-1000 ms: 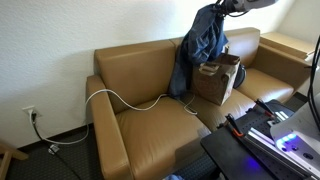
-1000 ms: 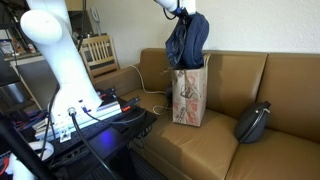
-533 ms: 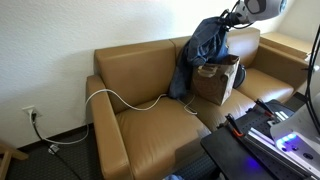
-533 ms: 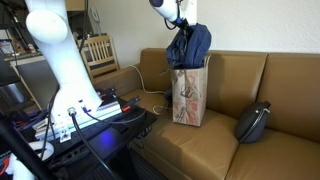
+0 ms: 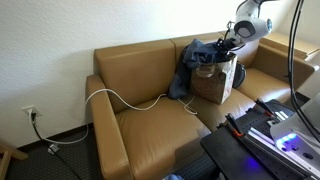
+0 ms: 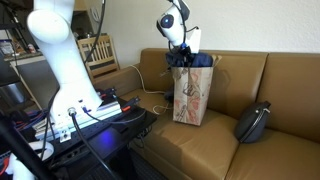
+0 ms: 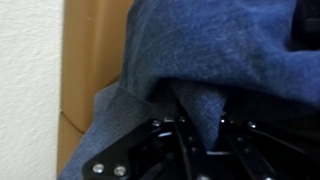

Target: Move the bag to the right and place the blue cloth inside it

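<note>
The cloth still bunches above the bag's rim. My gripper should next lower the cloth's pinched fold down into the bag's opening and let go of it there.
The tan paper bag point(image 5: 217, 84) stands upright on the brown sofa's seat, its red-and-white print showing in an exterior view point(image 6: 190, 97). The blue cloth point(image 5: 196, 62) is bunched at the bag's mouth, and part of it hangs down outside the bag's side towards the sofa back. In an exterior view the blue cloth point(image 6: 191, 60) fills the bag's opening. My gripper point(image 5: 229, 43) sits just above the bag's mouth point(image 6: 182, 46), shut on the cloth. In the wrist view a fold of the cloth point(image 7: 220, 50) is pinched between the fingers of my gripper point(image 7: 197, 132).
A thin white cable point(image 5: 122, 98) lies across the sofa point(image 5: 140, 70) seat and arm. A dark zippered case point(image 6: 253, 122) rests beside the bag. A wooden chair point(image 6: 98, 55) and black equipment point(image 6: 90, 125) stand near the sofa's end.
My gripper has come down with the blue cloth from well above the bag to its mouth. The hanging cloth has bunched into the bag's top.
</note>
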Controlling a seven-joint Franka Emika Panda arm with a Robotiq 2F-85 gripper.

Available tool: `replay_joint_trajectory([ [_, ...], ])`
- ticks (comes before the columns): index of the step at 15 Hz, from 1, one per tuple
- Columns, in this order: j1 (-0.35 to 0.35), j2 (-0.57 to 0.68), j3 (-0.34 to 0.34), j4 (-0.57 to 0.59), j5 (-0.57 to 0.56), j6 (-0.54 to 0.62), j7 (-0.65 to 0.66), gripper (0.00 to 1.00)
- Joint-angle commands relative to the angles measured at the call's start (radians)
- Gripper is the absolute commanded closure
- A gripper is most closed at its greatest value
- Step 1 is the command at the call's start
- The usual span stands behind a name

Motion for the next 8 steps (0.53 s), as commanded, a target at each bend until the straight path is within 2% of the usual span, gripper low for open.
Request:
replay_joint_trajectory([
  [1,0.000,0.149,0.012,0.081,-0.174,0.058,0.170,0.96],
  [3,0.013,0.199,0.003,0.093,-0.319,0.081,0.288,0.96],
  [5,0.047,0.233,-0.021,0.087,-0.509,0.124,0.408,0.96],
  [6,0.069,0.244,-0.039,0.082,-0.594,0.144,0.467,0.60],
  [7,0.090,0.256,-0.058,0.055,-0.544,0.165,0.385,0.59],
  [8,0.113,0.254,-0.068,0.049,-0.582,0.199,0.395,0.53],
])
